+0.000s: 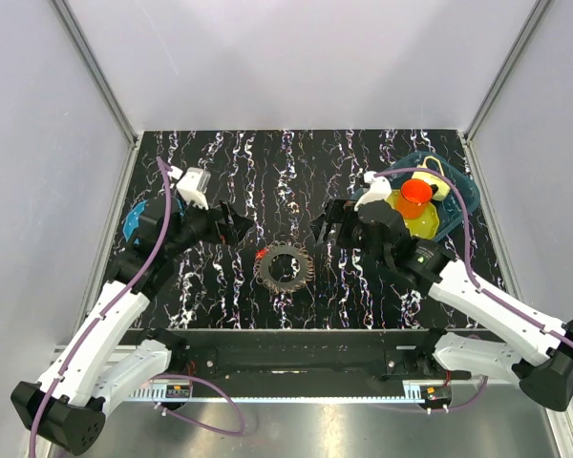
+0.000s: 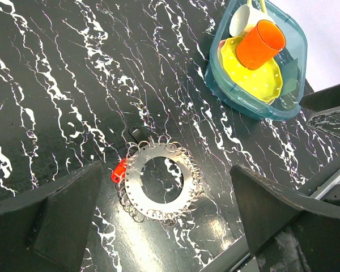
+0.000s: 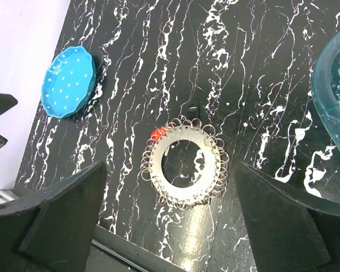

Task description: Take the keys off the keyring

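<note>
My right gripper moves down and to the left in the top view onto the keyring's far rim beside the red piece point(image 1: 261, 254) next, because it attaches there.
The keyring point(image 1: 267, 270) lies flat on the black marbled table, near the front middle. Up close it is a flat silvery ring plate point(image 2: 133, 181) point(image 3: 157, 164) with a wide hole. A fringe of small, empty metal loops point(image 2: 153, 216) point(image 3: 221, 164) is threaded round its rim, plus one red piece point(image 1: 261, 254) point(image 2: 119, 170) point(image 3: 157, 135) at its edge. My left gripper point(image 1: 237, 227) hovers up-left of it and my right gripper point(image 1: 327, 224) up-right. Both are open and hold nothing. In each wrist view the ring sits between the wide-spread fingers point(image 2: 62, 215) point(image 3: 283, 215), untouched.
A teal tray point(image 1: 463, 196) point(image 2: 255, 107) at the back right holds a yellow plate point(image 2: 255, 76), an orange cup point(image 1: 415, 194) point(image 2: 260, 44) and a white cup point(image 2: 241, 20). A blue dotted plate point(image 1: 134, 221) point(image 3: 68, 82) lies at the left edge. The table's front rail runs just below the ring.
</note>
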You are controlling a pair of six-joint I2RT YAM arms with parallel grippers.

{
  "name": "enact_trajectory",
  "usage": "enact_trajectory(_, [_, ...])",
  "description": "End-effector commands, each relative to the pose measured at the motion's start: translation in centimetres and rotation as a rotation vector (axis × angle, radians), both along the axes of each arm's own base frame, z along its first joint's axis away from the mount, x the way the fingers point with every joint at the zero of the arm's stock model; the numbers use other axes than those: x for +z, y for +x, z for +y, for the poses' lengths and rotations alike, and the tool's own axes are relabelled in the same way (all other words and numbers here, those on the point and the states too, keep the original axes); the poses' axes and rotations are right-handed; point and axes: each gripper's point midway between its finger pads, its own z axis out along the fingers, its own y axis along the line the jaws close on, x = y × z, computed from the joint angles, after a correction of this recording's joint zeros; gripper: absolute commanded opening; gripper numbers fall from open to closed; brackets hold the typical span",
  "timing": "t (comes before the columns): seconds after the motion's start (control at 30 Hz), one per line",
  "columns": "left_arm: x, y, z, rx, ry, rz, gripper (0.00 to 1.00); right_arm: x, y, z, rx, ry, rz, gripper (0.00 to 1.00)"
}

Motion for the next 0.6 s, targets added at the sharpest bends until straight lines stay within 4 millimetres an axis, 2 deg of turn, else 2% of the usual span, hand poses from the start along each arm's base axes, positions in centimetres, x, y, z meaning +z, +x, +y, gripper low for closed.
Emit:
enact_trajectory(0.0, [0.8, 0.8, 0.6, 0.050, -0.006, -0.032, 0.99, 0.6, 0.4, 0.8, -0.010, 0.044, 0.006, 1.00])
enact_trajectory(0.13, [0.3, 1.3, 1.5, 0.105, 0.020, -0.013, 0.99, -0.3, 0.4, 1.3, -0.005, 0.037, 0.046, 1.00])
enact_trajectory(0.27, [-0.7, 1.3, 3.1, 0.197, 0.055, 0.030, 0.97, -2.1, 0.5, 3.3, 0.053, 0.025, 0.114, 0.98])
enact_trajectory(0.3, [-1.2, 1.2, 3.5, 0.221, 0.069, 0.047, 0.97, -3.5, 0.9, 3.9, 0.059, -0.008, 0.139, 0.97])
enact_trajectory(0.37, [-2.5, 0.7, 5.2, 0.293, 0.117, 0.088, 0.97, -4.5, 1.7, 4.5, 0.053, -0.036, 0.158, 0.93])
enact_trajectory(0.4, [-2.7, 0.5, 5.6, 0.315, 0.125, 0.095, 0.97, -6.7, 2.3, 5.1, 0.047, -0.082, 0.198, 0.91])
enact_trajectory(0.43, [-3.4, 0.1, 6.1, 0.332, 0.141, 0.116, 0.97, -6.7, 2.7, 5.8, 0.060, -0.091, 0.199, 0.90])
enact_trajectory(0.47, [-3.6, -0.3, 6.7, 0.351, 0.146, 0.110, 0.97, -7.4, 3.0, 6.5, 0.098, -0.125, 0.196, 0.84])
enact_trajectory(0.5, [-3.8, -0.5, 6.9, 0.355, 0.148, 0.109, 0.97, -9.8, 3.0, 7.8, 0.157, -0.163, 0.240, 0.82])
enact_trajectory(0.57, [-3.6, -1.1, 7.4, 0.378, 0.128, 0.093, 0.97, -10.5, 3.5, 9.9, 0.246, -0.198, 0.232, 0.73])
